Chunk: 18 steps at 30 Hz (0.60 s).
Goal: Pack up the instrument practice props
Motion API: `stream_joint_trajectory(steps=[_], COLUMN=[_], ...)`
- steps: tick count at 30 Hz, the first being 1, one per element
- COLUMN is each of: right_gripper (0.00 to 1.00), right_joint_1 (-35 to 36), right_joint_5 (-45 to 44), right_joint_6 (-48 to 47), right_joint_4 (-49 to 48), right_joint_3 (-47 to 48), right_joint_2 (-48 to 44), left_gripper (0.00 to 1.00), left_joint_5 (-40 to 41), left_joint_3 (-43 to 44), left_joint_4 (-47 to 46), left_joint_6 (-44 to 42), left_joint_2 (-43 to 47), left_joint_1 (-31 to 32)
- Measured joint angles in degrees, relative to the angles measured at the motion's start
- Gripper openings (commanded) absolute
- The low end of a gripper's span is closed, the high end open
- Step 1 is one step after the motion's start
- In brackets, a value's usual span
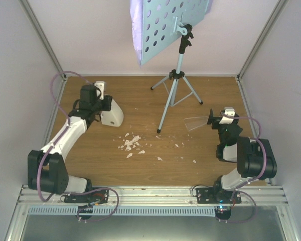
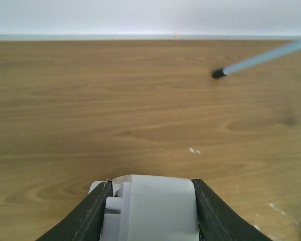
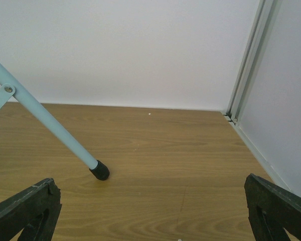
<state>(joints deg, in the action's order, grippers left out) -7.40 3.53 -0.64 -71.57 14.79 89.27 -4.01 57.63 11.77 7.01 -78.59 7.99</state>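
The metronome point(image 1: 113, 115) goes over the white crumbs and down in my left gripper next. My left gripper then releases it there, because that patch is clear of the stand's legs.
The light-blue music stand point(image 1: 171, 22) stands at the back centre, with its tripod legs point(image 1: 169, 98) on the wooden table. Pale lilac sheet-music pages point(image 1: 136, 30) hang at the left edge of its perforated desk. The small white metronome point(image 1: 113, 115) is at the left of the table. My left gripper point(image 1: 105, 105) is shut on it. In the left wrist view the black jaws press both sides of the metronome point(image 2: 153, 208), and my left gripper point(image 2: 151, 184) fills the bottom edge. My right gripper point(image 1: 206, 120) is open and empty, right of the stand. In the right wrist view my right gripper point(image 3: 149, 182) faces a stand leg foot point(image 3: 99, 170).
Small white crumbs point(image 1: 132, 143) lie scattered mid-table, and a few show in the left wrist view point(image 2: 194, 150). A stand leg foot point(image 2: 219, 74) is ahead and to the right of the left gripper. White walls and a metal corner post point(image 3: 245, 70) close in the table.
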Motion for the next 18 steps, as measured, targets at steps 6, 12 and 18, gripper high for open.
stream_joint_trajectory(steps=[6, 12, 18], right_gripper=[1.0, 1.0, 1.0], right_joint_1=[0.0, 0.04, 1.31], right_joint_5=[-0.26, -1.57, -3.85], right_joint_6=[0.02, 0.28, 0.28], right_joint_4=[0.0, 0.02, 3.28], right_joint_3=[0.0, -0.61, -1.73], right_joint_2=[0.0, -0.57, -8.39], left_gripper=[0.32, 0.31, 0.32], left_joint_5=[8.48, 17.0, 22.71], left_joint_3=[-4.85, -6.97, -7.37], left_joint_4=[1.36, 3.87, 4.83], left_joint_6=[4.15, 9.27, 14.58], left_joint_2=[4.98, 9.66, 10.25], left_joint_1=[11.98, 23.91, 32.59])
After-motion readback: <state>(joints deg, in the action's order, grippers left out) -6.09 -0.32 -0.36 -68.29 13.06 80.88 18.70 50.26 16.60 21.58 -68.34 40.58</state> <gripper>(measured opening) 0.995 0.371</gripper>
